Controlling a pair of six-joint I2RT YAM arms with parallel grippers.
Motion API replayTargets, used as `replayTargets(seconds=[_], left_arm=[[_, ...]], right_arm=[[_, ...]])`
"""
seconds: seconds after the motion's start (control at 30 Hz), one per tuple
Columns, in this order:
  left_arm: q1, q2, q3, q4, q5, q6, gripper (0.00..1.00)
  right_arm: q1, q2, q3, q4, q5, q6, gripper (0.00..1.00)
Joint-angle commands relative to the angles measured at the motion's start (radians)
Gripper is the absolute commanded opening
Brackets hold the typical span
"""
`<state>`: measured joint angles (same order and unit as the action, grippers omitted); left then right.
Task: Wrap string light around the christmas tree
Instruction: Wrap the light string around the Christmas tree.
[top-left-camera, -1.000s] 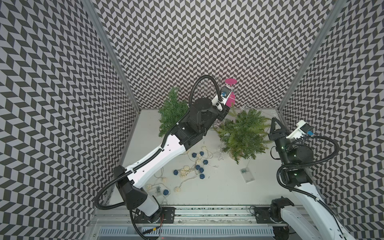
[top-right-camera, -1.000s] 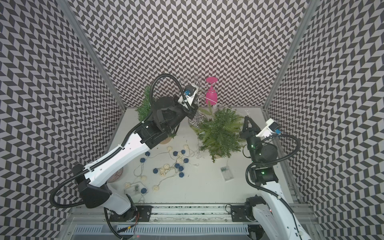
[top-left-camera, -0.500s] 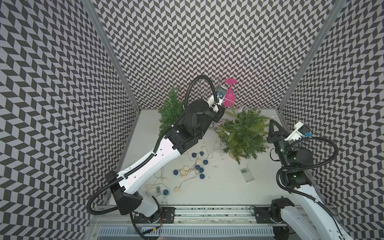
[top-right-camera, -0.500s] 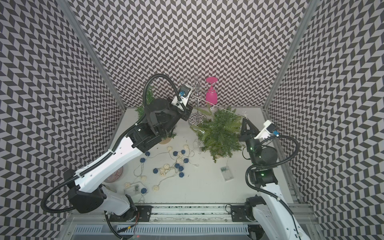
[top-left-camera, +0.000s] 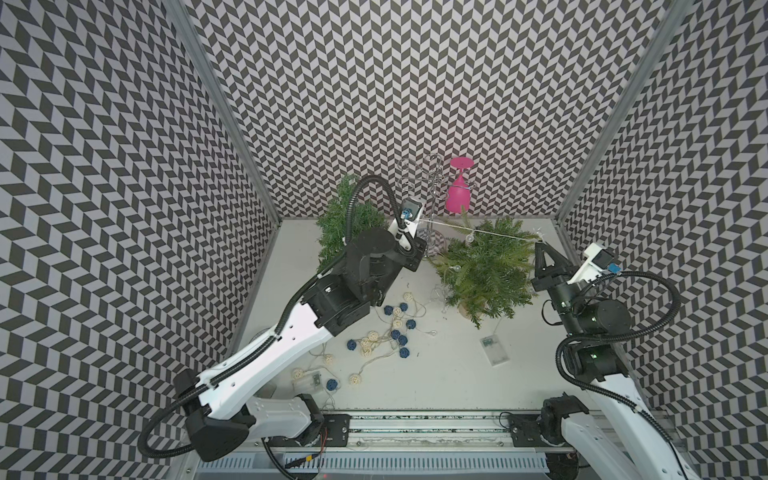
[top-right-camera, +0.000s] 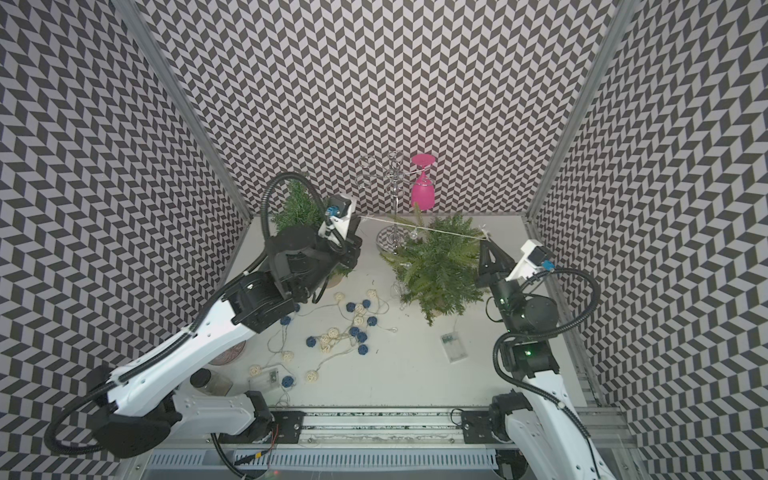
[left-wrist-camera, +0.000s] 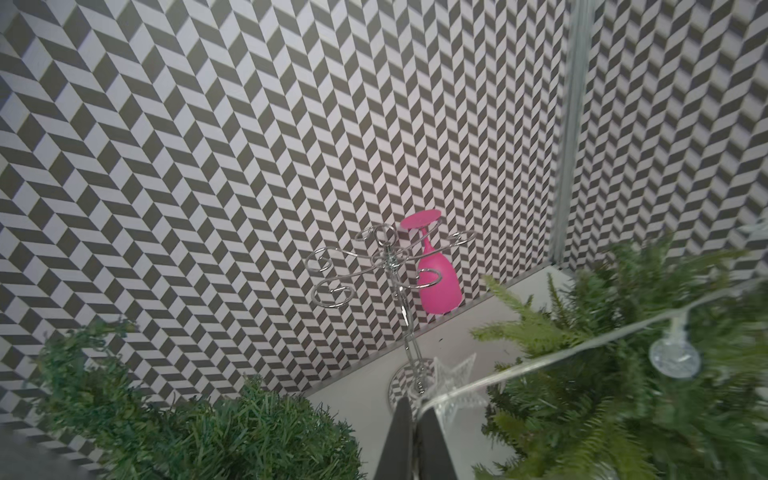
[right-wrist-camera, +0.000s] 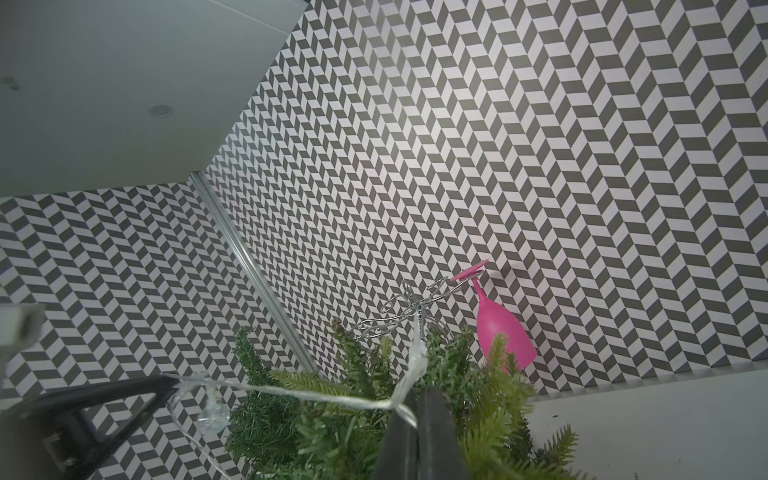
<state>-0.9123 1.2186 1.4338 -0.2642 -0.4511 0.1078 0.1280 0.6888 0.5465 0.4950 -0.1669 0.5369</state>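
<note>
The string goes across the light-green tree (top-left-camera: 486, 266). I should next move my left gripper up and outward, and let go of the end of the string.
The light-green christmas tree (top-left-camera: 486, 266) (top-right-camera: 436, 270) stands right of centre. A clear string light (top-left-camera: 490, 231) (top-right-camera: 440, 230) runs taut across its top between my two grippers. The left gripper (top-left-camera: 419, 221) (left-wrist-camera: 415, 405) is shut on the string's left end, beside a clear star (left-wrist-camera: 455, 378), with a round bulb (left-wrist-camera: 675, 359) further along. At the tree's right side, the right gripper (top-left-camera: 538, 246) (right-wrist-camera: 415, 399) is shut on the string light (right-wrist-camera: 316, 395). More of the string hangs down the tree's left side, and a clear battery box (top-left-camera: 494, 351) lies in front of the tree.
A wire glass rack (top-left-camera: 432, 195) holding a pink glass (top-left-camera: 457, 195) stands at the back wall behind the string. A darker green tree (top-left-camera: 345, 220) sits back left under the left arm. Another light string with blue and cream balls (top-left-camera: 390, 328) sprawls mid-table.
The left gripper has drawn leftward and nearer, away from the pink glass, pulling the string light taut over the treetop. The right gripper has shifted only slightly toward the tree.
</note>
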Motion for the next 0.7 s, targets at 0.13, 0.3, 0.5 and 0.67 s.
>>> replayTargets(seconds=[0.13,0.3,0.5,0.67], left_arm=[[0.039,-0.003,0.039,-0.088,-0.157,-0.095,0.0],[0.084,0.124,0.111,-0.093,-0.164,-0.052,0.0],[0.17,0.233,0.213,0.131,-0.066,0.101,0.0],[0.212,0.312,0.318,0.18,0.083,0.132,0.0]], right_arm=[[-0.014,0.025,0.029,0.016,0.027,-0.03,0.0],[-0.013,0.029,0.043,-0.03,0.058,-0.044,0.0],[-0.014,0.012,0.048,-0.038,0.065,-0.037,0.0],[-0.014,0.015,0.061,-0.053,0.067,0.004,0.0]])
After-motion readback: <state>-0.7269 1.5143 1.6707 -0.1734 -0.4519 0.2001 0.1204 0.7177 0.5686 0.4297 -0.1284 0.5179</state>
